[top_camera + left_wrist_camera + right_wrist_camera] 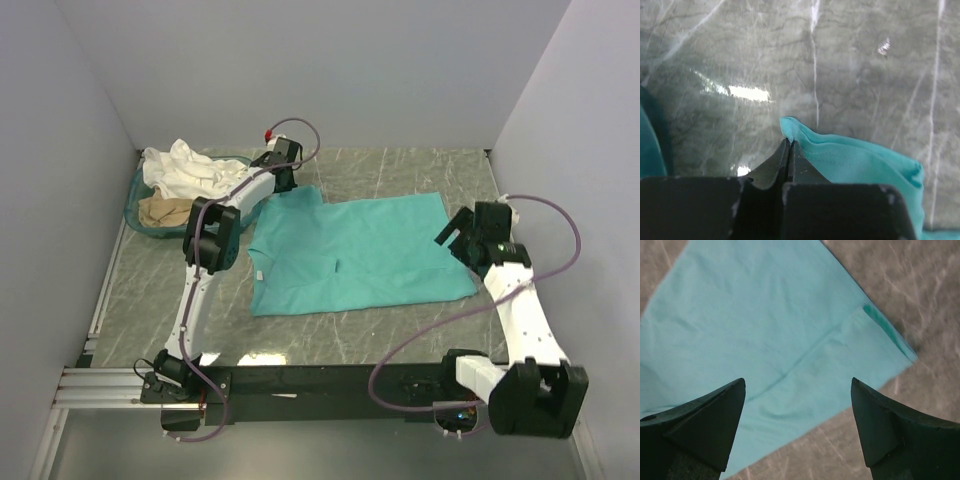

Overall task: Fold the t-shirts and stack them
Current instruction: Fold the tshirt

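The shirt's other far corner is pinched by my left gripper, so my right gripper will next move outward along the shirt's edge and then go down onto the shirt's free far corner [438, 196].
A teal-green t-shirt [350, 255] lies spread flat in the middle of the table. My left gripper [283, 182] is at its far left corner. In the left wrist view the jaws are pressed together at the tips [788, 142], pinching the folded edge of the teal cloth [860, 162]. My right gripper [455, 235] hovers over the shirt's right edge; its fingers stand wide open [797, 385] above the teal cloth [765, 325], holding nothing. A white t-shirt [185, 168] and a beige one [165, 211] lie crumpled in the basket.
The oval teal basket [134, 203] stands at the far left by the left wall; its side shows in the left wrist view [647, 145]. White walls close in the table on three sides. Grey marbled tabletop [400, 330] surrounds the shirt.
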### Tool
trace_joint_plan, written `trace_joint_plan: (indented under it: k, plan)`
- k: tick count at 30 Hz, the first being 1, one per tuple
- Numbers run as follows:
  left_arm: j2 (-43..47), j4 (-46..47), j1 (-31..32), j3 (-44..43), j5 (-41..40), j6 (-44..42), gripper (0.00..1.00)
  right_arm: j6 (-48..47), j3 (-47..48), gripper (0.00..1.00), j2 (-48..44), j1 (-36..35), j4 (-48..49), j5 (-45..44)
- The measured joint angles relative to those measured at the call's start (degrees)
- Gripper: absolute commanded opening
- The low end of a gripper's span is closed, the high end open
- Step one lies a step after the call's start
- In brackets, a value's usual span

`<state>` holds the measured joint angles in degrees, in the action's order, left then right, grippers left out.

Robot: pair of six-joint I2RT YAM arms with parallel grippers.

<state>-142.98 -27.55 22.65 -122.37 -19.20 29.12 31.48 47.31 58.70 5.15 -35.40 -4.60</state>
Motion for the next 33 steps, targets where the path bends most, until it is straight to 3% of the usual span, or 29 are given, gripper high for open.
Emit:
trace_joint_plan:
  k: [7, 9, 21, 26, 33]
  plan:
    - [4.5, 2.0, 0.5, 3.9, 2.0, -1.0, 0.00, 1.7, 17.1, 0.87, 18.8, 0.0, 0.6, -3.7]
    - [5.6, 2.7, 0.7, 4.3, 2.5, -1.1, 0.00, 2.0, 22.6, 0.81, 25.1, 0.0, 0.6, -5.3]
    - [9.7, 5.8, 1.0, 9.9, 4.6, -2.1, 0.00, -1.6, 67.2, 0.72, 69.1, -0.5, -9.2, -13.4]
    - [11.4, 6.8, 1.3, 11.7, 5.6, -2.6, 0.00, -5.0, 75.8, 0.68, 77.0, -0.6, -10.8, -13.2]
    - [12.8, 7.2, 1.8, 12.8, 6.5, -3.0, 0.00, -10.5, 77.0, 0.65, 79.8, -0.7, -8.7, -9.4]
